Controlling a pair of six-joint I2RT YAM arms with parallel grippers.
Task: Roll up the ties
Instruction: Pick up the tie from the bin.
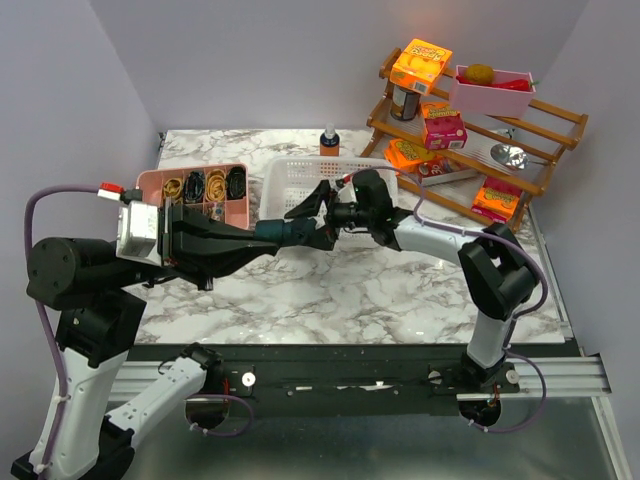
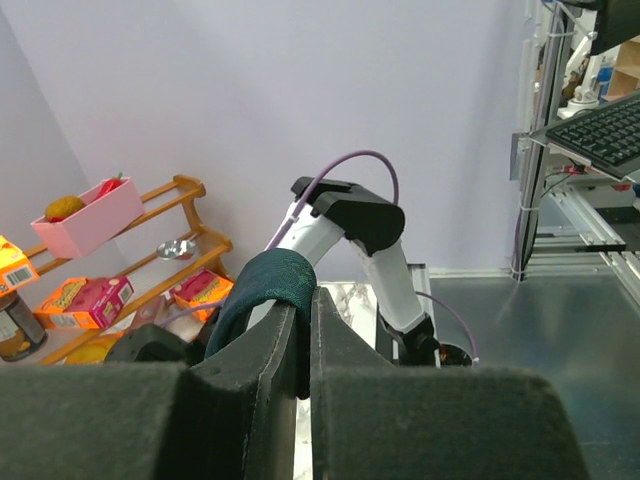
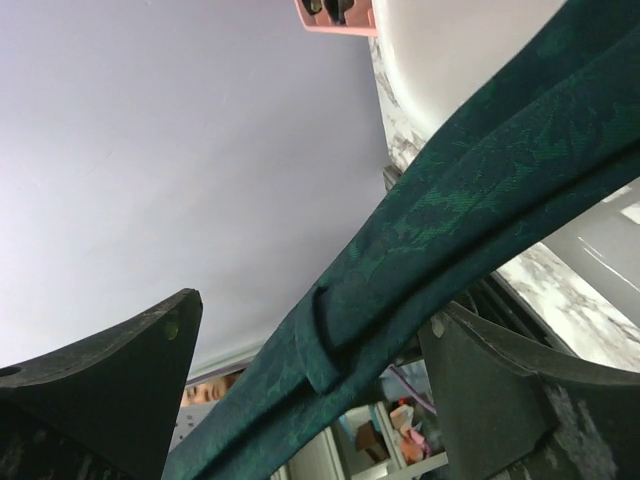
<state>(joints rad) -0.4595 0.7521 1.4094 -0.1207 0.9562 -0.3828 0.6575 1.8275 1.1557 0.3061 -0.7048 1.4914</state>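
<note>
I next need to move my right gripper left in the top view and close it on the doubled piece of the tie, already between its open fingers.
The dark teal tie (image 2: 268, 283) is looped over one fingertip of my left gripper (image 2: 308, 305), which is shut on it above the marble table. From above, a short piece of the tie (image 1: 273, 232) shows at my left gripper (image 1: 287, 232), just in front of the white basket. My right gripper (image 1: 311, 222) faces it from the right and is open. In the right wrist view the tie (image 3: 440, 200) runs as a doubled strip diagonally between the wide-apart fingers (image 3: 110, 380) of my right gripper (image 3: 310, 345). The rest of the tie is hidden by the arms.
A white basket (image 1: 285, 172) stands behind the grippers, and a pink organiser tray (image 1: 150, 185) with several small items lies to its left. A small bottle (image 1: 329, 138) stands at the back. A wooden rack (image 1: 560, 125) with snack boxes fills the back right.
</note>
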